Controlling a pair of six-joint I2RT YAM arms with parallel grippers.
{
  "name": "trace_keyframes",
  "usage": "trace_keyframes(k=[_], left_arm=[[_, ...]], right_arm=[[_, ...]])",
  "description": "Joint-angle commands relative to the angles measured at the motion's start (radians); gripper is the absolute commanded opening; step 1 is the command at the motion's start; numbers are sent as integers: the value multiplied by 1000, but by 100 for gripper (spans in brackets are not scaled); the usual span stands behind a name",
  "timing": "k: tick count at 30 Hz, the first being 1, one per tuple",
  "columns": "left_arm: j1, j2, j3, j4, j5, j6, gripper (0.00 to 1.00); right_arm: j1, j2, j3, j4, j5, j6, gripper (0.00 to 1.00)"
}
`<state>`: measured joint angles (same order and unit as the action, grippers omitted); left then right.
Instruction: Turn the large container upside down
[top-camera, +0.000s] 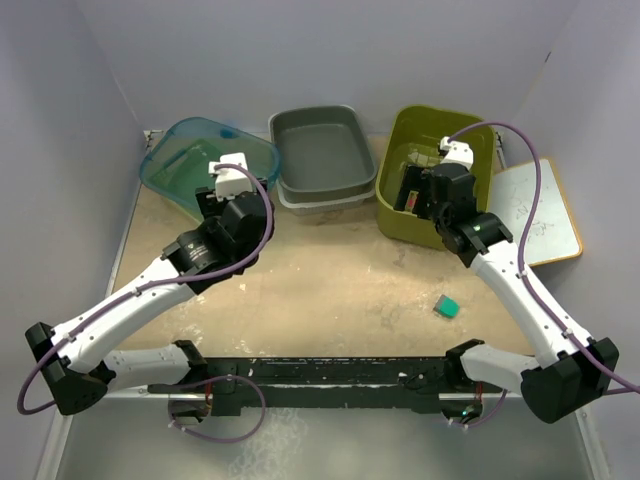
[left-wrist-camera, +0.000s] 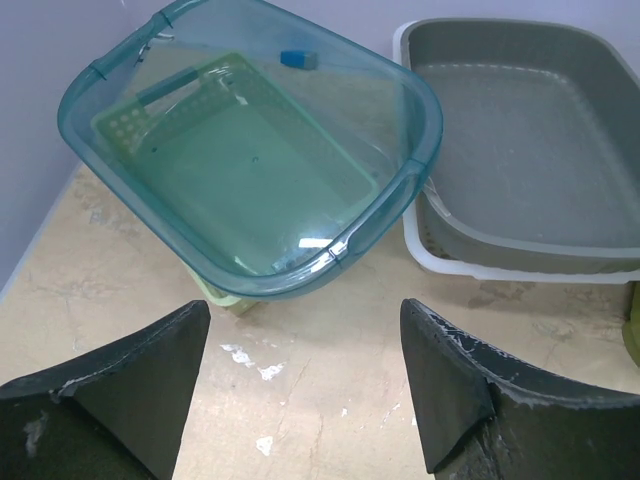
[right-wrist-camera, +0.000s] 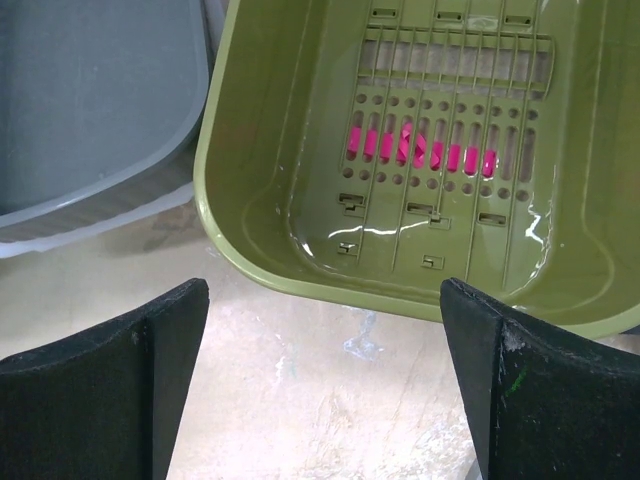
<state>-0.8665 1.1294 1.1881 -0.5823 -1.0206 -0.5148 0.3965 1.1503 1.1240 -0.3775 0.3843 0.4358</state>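
Observation:
I need to reach outward with my left gripper next, to the teal tub's rim by the grey tub. I need to turn the fingers so they go on both sides of the teal tub's slanting rim.
Three containers stand along the back of the table. The see-through teal tub (top-camera: 190, 160) (left-wrist-camera: 250, 170) at the left rests tilted, mouth up, on a light green basket (left-wrist-camera: 222, 295). My left gripper (top-camera: 215, 197) (left-wrist-camera: 305, 320) hovers open just in front of its near rim, touching nothing. The olive tub (top-camera: 412, 135) (right-wrist-camera: 290, 150) is at the right, mouth up, with something pink showing through its slotted floor. My right gripper (top-camera: 410, 192) (right-wrist-camera: 325, 300) stands open before its near rim, empty.
A grey tub (top-camera: 322, 155) (left-wrist-camera: 530, 140) sits between the teal and olive ones, close to both. A small blue block (left-wrist-camera: 298, 59) lies behind the teal tub, seen through its wall. On the table are a small teal block (top-camera: 446, 306) and a whiteboard (top-camera: 540, 215) at the right edge.

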Motion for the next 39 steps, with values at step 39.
trace_keyframes(k=[39], left_arm=[[337, 393, 298, 77, 632, 216, 81]], right_arm=[[-5, -170, -174, 192, -143, -74, 100]])
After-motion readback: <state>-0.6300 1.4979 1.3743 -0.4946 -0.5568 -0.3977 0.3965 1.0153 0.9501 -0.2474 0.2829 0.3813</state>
